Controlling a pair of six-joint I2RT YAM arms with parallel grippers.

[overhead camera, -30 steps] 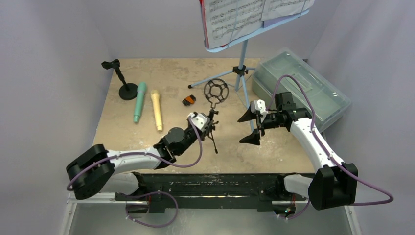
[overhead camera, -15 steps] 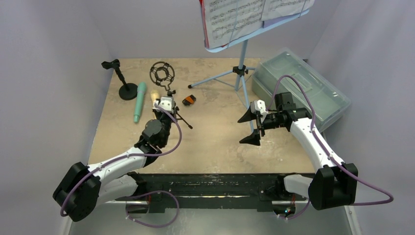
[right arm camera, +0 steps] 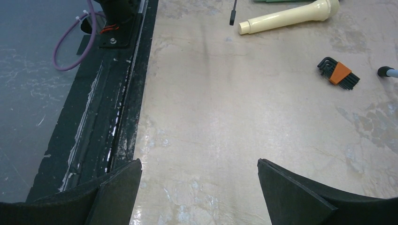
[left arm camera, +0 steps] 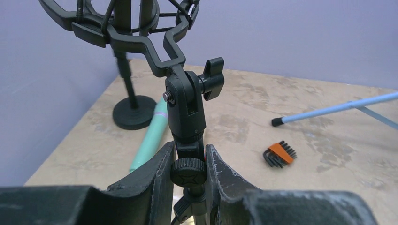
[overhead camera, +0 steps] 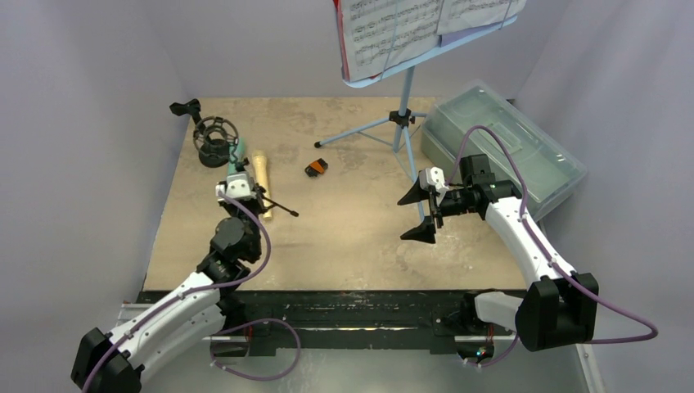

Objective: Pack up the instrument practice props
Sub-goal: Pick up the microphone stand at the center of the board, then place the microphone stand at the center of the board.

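Note:
The microphones are under the tripod, so my left gripper should next pull back, turn toward the nearby wall and lower the tripod's legs onto bare table (overhead camera: 193,199) (left arm camera: 70,174).
My left gripper (overhead camera: 239,176) (left arm camera: 187,161) is shut on the stem of the black microphone tripod (left arm camera: 187,112), held above the table's left side. Its ring mount (overhead camera: 214,131) hangs over the round-base pole (overhead camera: 214,153), and one leg (overhead camera: 282,209) sticks out to the right. The teal microphone (left arm camera: 152,140) and the beige microphone (overhead camera: 262,172) (right arm camera: 286,18) lie beneath. The light-blue music rack (overhead camera: 407,98) stands at the back, with white and red-edged sheets (overhead camera: 409,29) on it. My right gripper (overhead camera: 421,213) (right arm camera: 199,187) hovers open and empty over bare table.
A translucent grey-green plastic box (overhead camera: 503,147), lid shut, stands at the back right beside my right arm. An orange-and-black hex key set (overhead camera: 316,168) (right arm camera: 339,73) lies mid-table. The rack's blue legs (left arm camera: 338,108) spread across the back. Walls enclose the left, back and right sides.
My left arm has swung from the table's middle to the left, carrying the black tripod over the two microphones. The right arm has not moved.

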